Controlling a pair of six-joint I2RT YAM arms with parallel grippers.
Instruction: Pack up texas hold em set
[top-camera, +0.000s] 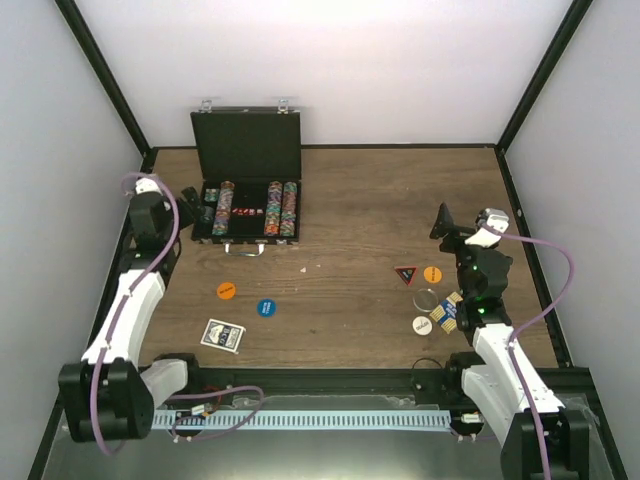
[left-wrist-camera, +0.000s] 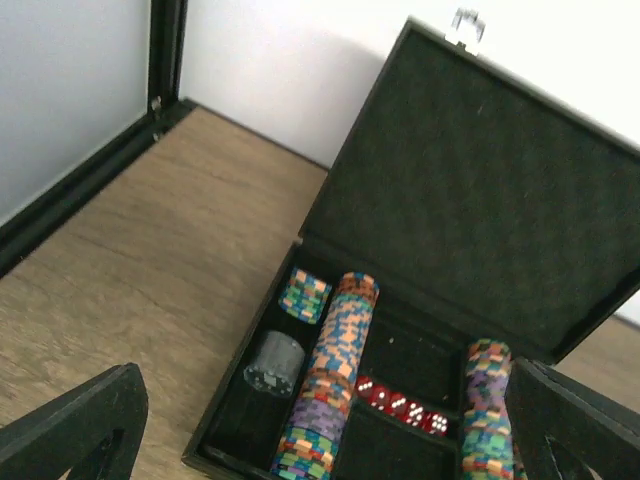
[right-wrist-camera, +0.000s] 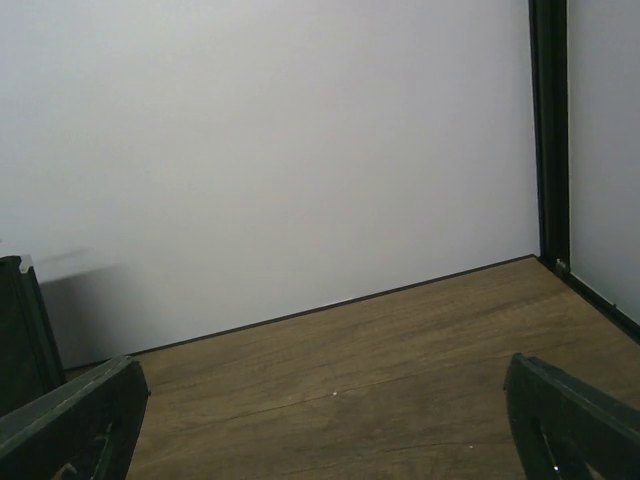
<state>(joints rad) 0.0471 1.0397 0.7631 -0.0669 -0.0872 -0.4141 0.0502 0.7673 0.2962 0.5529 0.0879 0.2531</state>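
Note:
The case's outer side rim (left-wrist-camera: 224, 390) beside the grey translucent stack lies below my left gripper's spread fingers, so that gripper moves down onto it and closes there next.
The black case (top-camera: 247, 150) of the texas hold em set stands open at the back left, lid upright. Inside lie rows of multicoloured chips (left-wrist-camera: 340, 370) and red dice (left-wrist-camera: 402, 407). My left gripper (top-camera: 192, 203) hovers open at the case's left end; the left wrist view shows its fingers (left-wrist-camera: 85, 415) spread wide over the tray. On the table lie a black-and-white deck (top-camera: 222, 335), an orange disc (top-camera: 227, 290), a blue disc (top-camera: 265, 308), a dark triangle (top-camera: 405, 273), another orange disc (top-camera: 432, 273) and a white disc (top-camera: 422, 325). My right gripper (top-camera: 452, 228) is open above bare table, right of the triangle.
A blue-and-yellow card pack (top-camera: 447, 312) lies beside the right arm, next to a clear disc (top-camera: 425, 298). A grey translucent stack (left-wrist-camera: 272, 362) sits in the case's left compartment. Black frame posts (top-camera: 100, 75) and white walls enclose the table (top-camera: 360, 200).

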